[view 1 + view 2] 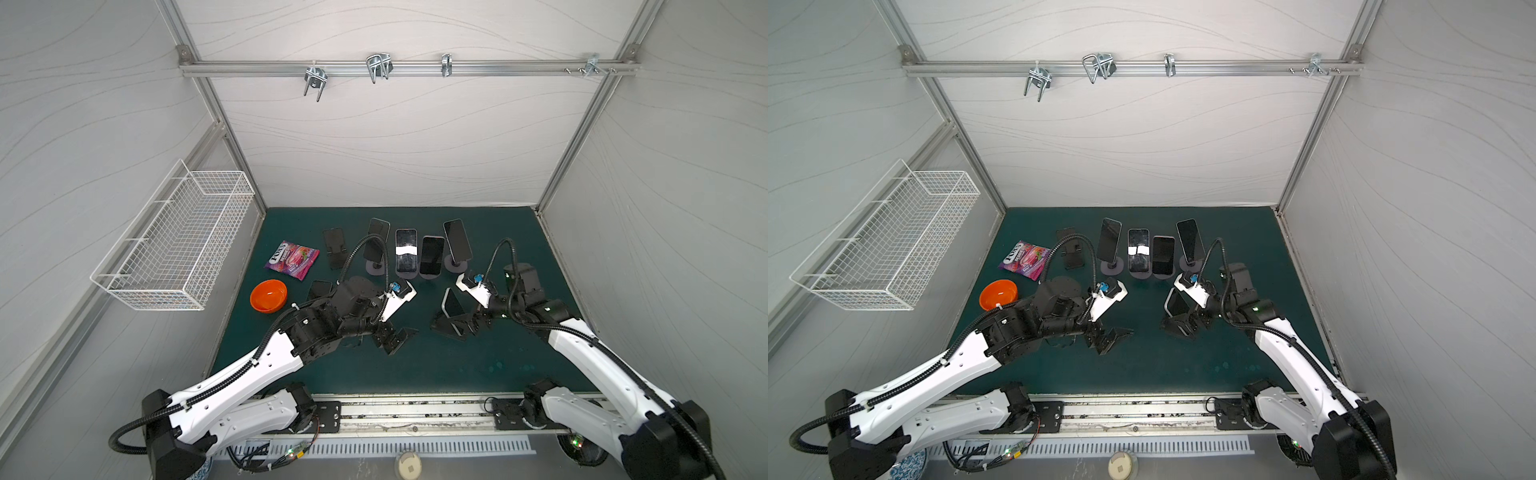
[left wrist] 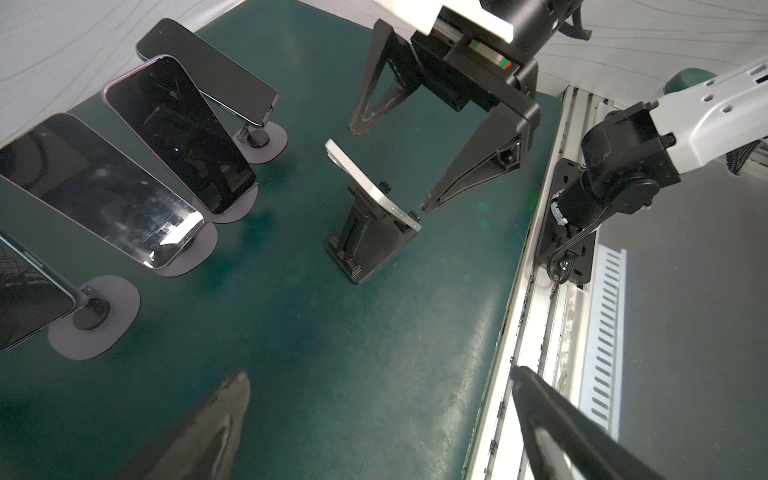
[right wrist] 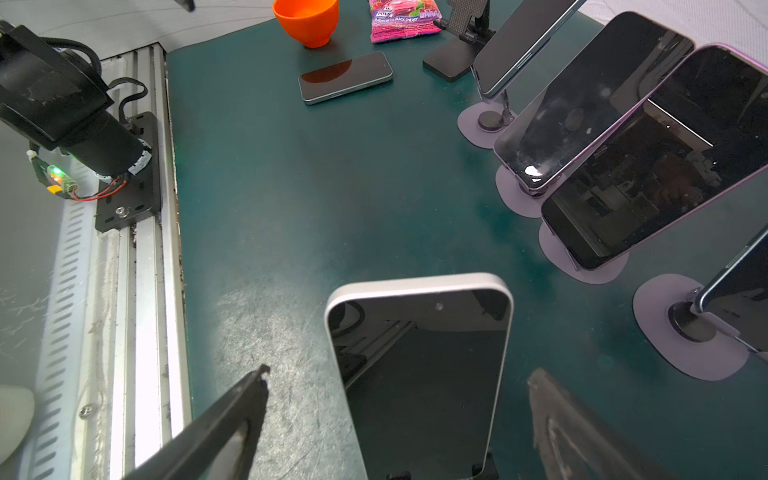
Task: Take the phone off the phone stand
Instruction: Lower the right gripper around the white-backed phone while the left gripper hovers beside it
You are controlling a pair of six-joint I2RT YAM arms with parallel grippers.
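Note:
My right gripper lowers over the leaning phone (image 1: 452, 302) (image 3: 424, 376) next and closes on both side edges, since its fingers still hang above the screen.
A white-edged phone (image 1: 452, 305) (image 3: 419, 365) leans with its dark screen up on a black phone stand (image 1: 444, 328) (image 2: 365, 245), right of the mat's middle. My right gripper (image 1: 459, 322) (image 3: 399, 374) is open right at it. One finger (image 3: 249, 399) is on each side of the screen, with a gap to each edge. In the left wrist view the right gripper (image 2: 392, 168) hangs close over the phone (image 2: 372, 183) without touching. My left gripper (image 1: 397, 338) (image 2: 380, 374) is open over bare mat left of the stand, holding nothing.
Several more phones on purple-based stands (image 1: 406, 251) line the back of the mat. An empty black stand (image 1: 334, 245), a phone lying flat (image 3: 345, 77), an orange bowl (image 1: 268, 295) and a candy bag (image 1: 292, 259) are at the left. A wire basket (image 1: 174, 237) hangs on the left wall.

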